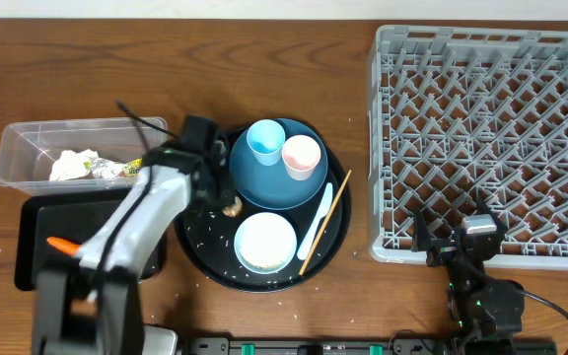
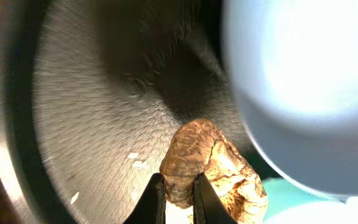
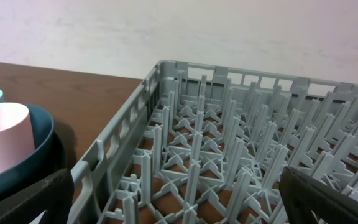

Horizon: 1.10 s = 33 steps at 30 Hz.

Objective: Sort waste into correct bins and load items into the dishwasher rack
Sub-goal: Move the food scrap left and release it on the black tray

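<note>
The carrot's rectangular tray (image 1: 69,221) is on the left in the overhead view. The left gripper carries the brown food piece over that tray's bottom next, releasing food with food.
My left gripper (image 2: 179,186) is shut on the small brown food piece (image 2: 213,165), low over the round black tray (image 1: 197,251) beside the dark blue plate (image 1: 264,182). Overhead, the food piece (image 1: 232,207) shows at the fingertips. A light blue cup (image 1: 264,141) and a pink cup (image 1: 301,155) stand on the plate. On the round tray lie a white bowl (image 1: 265,242), a white utensil (image 1: 316,222), a chopstick (image 1: 329,215) and rice grains (image 1: 210,237). My right gripper (image 1: 459,242) stands open and holds nothing at the grey dishwasher rack (image 1: 491,138), near its front edge.
A clear tub (image 1: 23,148) at the left holds crumpled white paper (image 1: 70,165) and a printed wrapper (image 1: 116,170). In front of it a black rectangular tray (image 1: 33,266) holds an orange carrot (image 1: 62,245). The rack (image 3: 229,155) fills the right wrist view.
</note>
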Motion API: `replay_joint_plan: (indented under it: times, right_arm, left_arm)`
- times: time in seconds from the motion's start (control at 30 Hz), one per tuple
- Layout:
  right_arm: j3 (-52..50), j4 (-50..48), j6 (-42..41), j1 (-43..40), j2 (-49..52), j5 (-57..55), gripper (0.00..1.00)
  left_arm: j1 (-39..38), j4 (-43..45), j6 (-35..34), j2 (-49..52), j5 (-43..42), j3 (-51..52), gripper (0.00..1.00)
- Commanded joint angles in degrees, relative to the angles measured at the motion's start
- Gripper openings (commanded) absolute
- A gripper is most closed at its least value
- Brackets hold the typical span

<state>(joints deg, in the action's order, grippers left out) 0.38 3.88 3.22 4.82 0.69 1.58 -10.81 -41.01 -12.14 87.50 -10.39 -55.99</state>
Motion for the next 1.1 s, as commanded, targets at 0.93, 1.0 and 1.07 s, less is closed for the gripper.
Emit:
replay_joint_plan:
  times: [0.93,1.0,1.07]
  right_arm:
    - [-0.09,0.24,0.50,-0.35,-0.24,0.35,0.99]
    - [-0.09,0.22,0.50,-0.35,-0.24,0.35,0.99]
    - [-0.09,0.22,0.50,-0.35,-0.26,0.35,0.99]
  left_arm:
    - [41.75,-8.83,-18.18,-9.81,21.59,1.38,0.07]
    - [42.10,-7.78,-18.16,-8.24,21.59,1.38,0.06]
    - [42.40,-6.36,-18.16,-6.21,21.62,1.38,0.07]
